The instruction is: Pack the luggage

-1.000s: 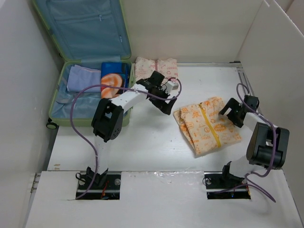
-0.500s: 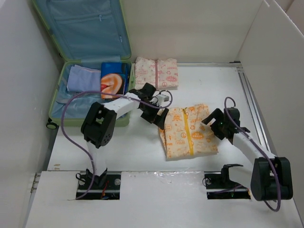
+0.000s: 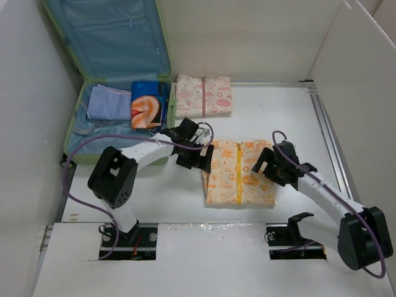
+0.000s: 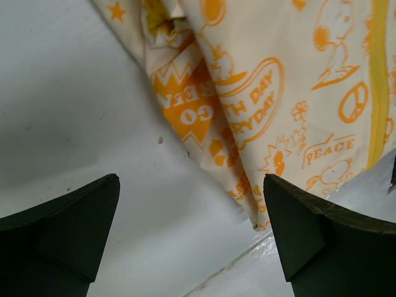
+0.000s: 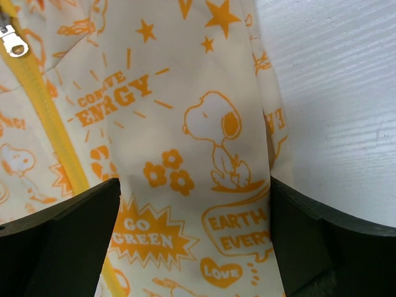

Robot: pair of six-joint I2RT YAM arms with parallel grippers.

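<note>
The left gripper shifts down and across onto the pouch's luggage-side edge (image 3: 211,172) (image 4: 216,136) next, below and to its right in the top view. It straddles only a corner of the pouch.
The luggage (image 3: 79,132) lies open at the back left, its lid leaning on the wall, with a lavender folded cloth (image 3: 107,102) and a blue-and-orange packet (image 3: 148,104) in its lower half. A cream pouch with orange print and a yellow zipper (image 3: 238,172) lies flat on the table in front of the arms. My left gripper (image 3: 201,158) is open at the pouch's left edge; in the left wrist view (image 4: 192,229) only the pouch's corner (image 4: 266,80) lies between the fingers. My right gripper (image 3: 267,166) is open over the pouch's right edge, straddling the fabric (image 5: 185,154) in its wrist view (image 5: 195,235).
A second pouch with pink print (image 3: 203,96) lies just right of the luggage at the back. White walls (image 3: 359,93) enclose the table on the left, back and right. The left arm's purple cable (image 3: 86,145) loops over the luggage's front rim.
The orange-print pouch has slid left and toward the arms and turned so its zipper runs front to back. Both grippers followed it, the right arm stretching left.
</note>
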